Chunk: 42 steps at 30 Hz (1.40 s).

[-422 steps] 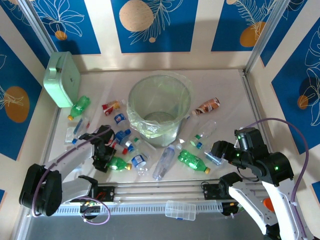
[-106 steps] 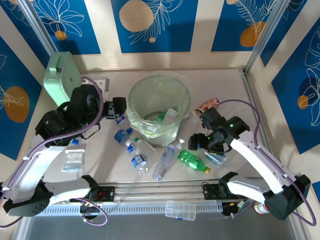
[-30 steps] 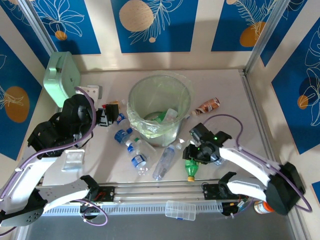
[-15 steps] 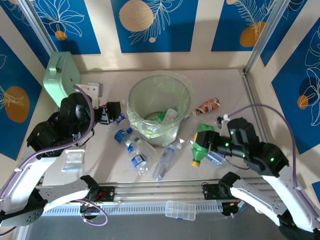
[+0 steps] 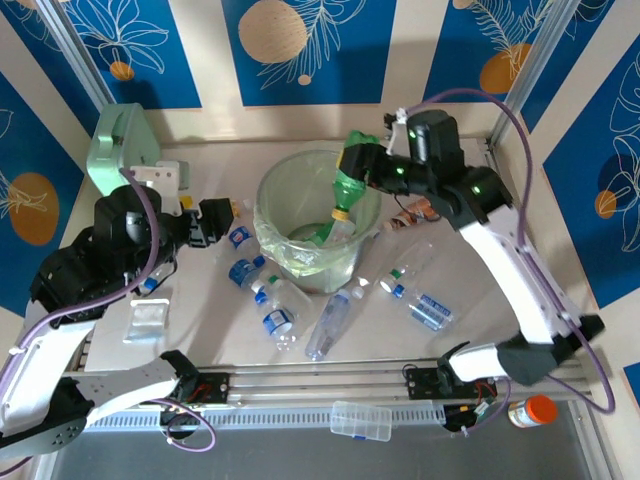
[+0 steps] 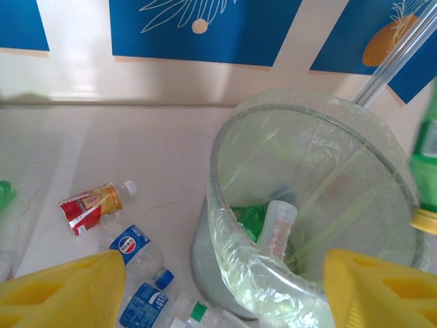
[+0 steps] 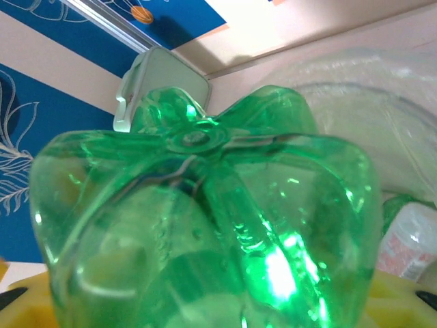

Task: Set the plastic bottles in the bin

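The green bottle hangs near the bin's rim, so I need to tilt my right gripper downward next and lower it toward the middle of the bin's opening (image 5: 316,196) (image 7: 403,160) to release the bottle.
My right gripper (image 5: 372,170) is shut on a green bottle (image 5: 348,172) and holds it tilted, yellow cap (image 5: 341,212) down, over the bin (image 5: 276,232). In the right wrist view the bottle's base (image 7: 205,225) is close up, with the bin's bagged rim (image 7: 382,102) behind it. My left gripper (image 5: 214,222) hangs open and empty left of the bin; its yellow pads (image 6: 61,290) stand wide apart. The bin (image 6: 225,178) holds a clear bottle (image 6: 276,232) and a green one (image 6: 249,220). Several bottles lie on the table: blue-labelled (image 5: 240,237), (image 5: 278,300), (image 5: 328,325), (image 5: 430,310).
A mint-green case (image 5: 120,150) leans at the back left. A brown-labelled bottle (image 5: 415,212) lies right of the bin, a red-labelled one (image 6: 92,203) left of it. A flat clear box (image 5: 360,420) and an orange-lidded jar (image 5: 527,411) sit at the near edge.
My right arm has lifted the green bottle from the table right of the bin up over the bin's opening. The left gripper has risen high above the table.
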Each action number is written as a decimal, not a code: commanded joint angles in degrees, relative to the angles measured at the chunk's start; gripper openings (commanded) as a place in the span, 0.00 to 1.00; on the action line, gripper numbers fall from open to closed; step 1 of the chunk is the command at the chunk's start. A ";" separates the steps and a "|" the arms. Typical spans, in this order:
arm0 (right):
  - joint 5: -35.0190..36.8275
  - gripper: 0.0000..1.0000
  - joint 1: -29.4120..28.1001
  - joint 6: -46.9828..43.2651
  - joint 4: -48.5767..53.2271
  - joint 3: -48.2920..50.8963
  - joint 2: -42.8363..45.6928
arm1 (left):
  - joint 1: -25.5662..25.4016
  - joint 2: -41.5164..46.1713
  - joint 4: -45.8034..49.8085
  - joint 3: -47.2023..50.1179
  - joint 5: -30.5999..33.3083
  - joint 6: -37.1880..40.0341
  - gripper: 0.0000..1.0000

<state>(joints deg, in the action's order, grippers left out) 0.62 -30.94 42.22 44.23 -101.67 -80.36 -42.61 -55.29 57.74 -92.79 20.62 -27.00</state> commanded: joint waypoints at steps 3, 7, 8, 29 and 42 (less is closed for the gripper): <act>1.98 0.42 0.54 -3.60 3.54 -8.33 -7.97 | 0.34 1.92 4.20 -1.69 -1.16 -1.38 0.78; 4.47 0.42 -0.33 -6.06 8.42 -10.85 -13.54 | 0.38 3.88 4.23 -0.33 -0.67 -2.50 0.86; 4.86 0.42 -0.50 -6.41 9.11 -10.56 -14.43 | 0.34 4.95 3.25 0.77 -0.87 -3.04 0.89; 7.21 0.66 -3.81 -12.03 13.63 -8.81 -21.92 | 0.44 3.12 6.58 3.36 2.46 -3.77 0.91; 5.22 0.71 -2.47 -12.29 15.14 -15.66 -19.61 | 1.26 1.40 7.73 5.43 2.09 -4.69 0.92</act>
<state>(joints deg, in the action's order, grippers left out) 7.66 -34.02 30.37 58.74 -113.06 -102.43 -42.09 -53.43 64.34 -87.72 22.55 -30.44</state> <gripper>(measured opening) 0.721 0.917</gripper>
